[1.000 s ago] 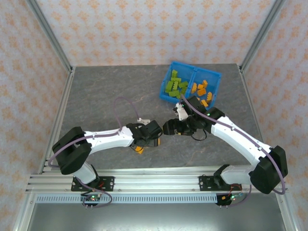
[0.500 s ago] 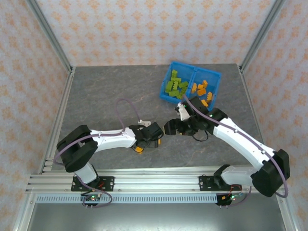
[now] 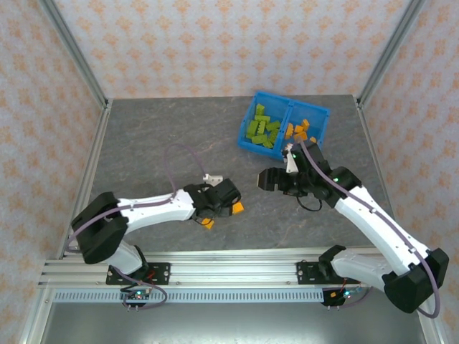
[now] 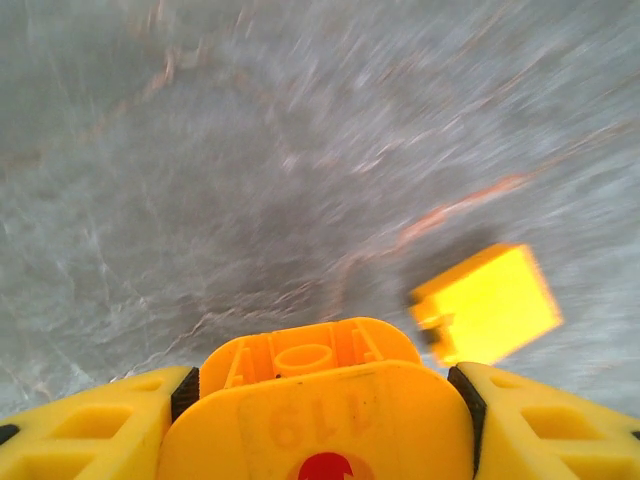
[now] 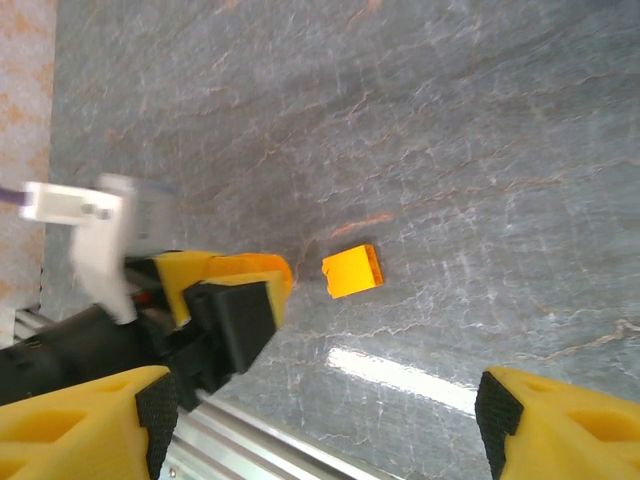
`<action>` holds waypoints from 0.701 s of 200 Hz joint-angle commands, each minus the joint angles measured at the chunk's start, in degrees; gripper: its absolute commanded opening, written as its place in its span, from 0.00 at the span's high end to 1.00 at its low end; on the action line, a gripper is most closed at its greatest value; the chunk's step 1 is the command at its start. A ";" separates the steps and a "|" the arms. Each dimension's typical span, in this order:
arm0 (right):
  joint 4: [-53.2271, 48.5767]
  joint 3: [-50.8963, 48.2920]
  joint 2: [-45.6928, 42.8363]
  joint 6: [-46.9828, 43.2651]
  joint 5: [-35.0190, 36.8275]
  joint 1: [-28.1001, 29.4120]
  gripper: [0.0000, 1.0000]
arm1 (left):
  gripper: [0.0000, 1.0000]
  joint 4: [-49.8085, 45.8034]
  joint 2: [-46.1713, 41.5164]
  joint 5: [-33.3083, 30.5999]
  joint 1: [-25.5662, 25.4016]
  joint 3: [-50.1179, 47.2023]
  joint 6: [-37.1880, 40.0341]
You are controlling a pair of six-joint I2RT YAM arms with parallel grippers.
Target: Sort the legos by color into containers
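The rounded orange lego piece [image 4: 308, 358] is the same color as the orange bricks. My left gripper needs to carry it up and outward over their section of the container next and release it there.
My left gripper [image 3: 209, 222] [image 4: 322, 398] is shut on a rounded orange lego piece [image 4: 308, 358] with a hollow tube on its underside. A square orange brick [image 3: 237, 208] [image 4: 487, 303] [image 5: 352, 271] lies loose on the table just right of it, not touching. My right gripper [image 3: 267, 179] [image 5: 320, 425] hangs open above the table to the right of that brick, nothing between its fingers. The blue bin [image 3: 245, 141] stands at the back, with lime green bricks [image 3: 262, 129] in its left compartment and orange bricks [image 3: 300, 133] in its right one.
The grey stone-patterned table [image 3: 158, 143] stretches wide to the left and back. An aluminium rail [image 3: 229, 271] runs along the near edge, close behind the left gripper. Patterned walls close in the sides and back.
My right gripper has drawn back, right and away from the left gripper, which it was almost touching. An orange brick now lies free on the table beside the left gripper.
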 commanded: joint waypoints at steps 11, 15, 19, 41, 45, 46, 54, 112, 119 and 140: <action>1.04 -1.48 -6.46 4.80 13.81 -0.19 0.20 | 0.45 1.52 0.54 -6.31 -0.15 13.71 8.86; 1.03 -1.67 -7.36 5.24 15.58 -0.20 0.20 | 0.45 2.41 1.77 -6.51 -0.14 15.68 9.97; 0.82 -1.90 -8.35 5.82 17.32 -0.20 0.21 | 0.45 3.09 3.15 -6.67 -0.10 17.60 11.09; -1.02 -3.46 -14.72 10.02 27.58 -0.20 0.20 | 0.44 9.52 11.96 -8.09 -0.01 27.82 16.91; -1.46 -3.83 -15.89 10.65 29.24 -0.15 0.20 | 0.44 10.95 13.53 -8.13 0.15 29.74 17.73; -1.58 -3.95 -16.11 10.84 29.62 -0.18 0.20 | 0.44 11.28 14.05 -8.04 0.16 30.20 17.83; -1.92 -4.98 -18.99 11.94 31.88 -0.19 0.20 | 0.44 14.06 17.67 -7.64 0.38 33.88 20.07; -4.97 -8.41 -30.26 14.39 36.04 -0.22 0.19 | 0.44 21.87 45.33 -3.42 1.38 65.81 27.11; -5.43 -8.25 -30.63 14.32 36.13 -0.17 0.19 | 0.44 20.60 48.48 -3.01 1.71 70.28 27.00; -6.36 -8.12 -31.15 14.25 36.02 -0.21 0.19 | 0.41 17.20 57.44 -2.97 2.65 82.52 26.98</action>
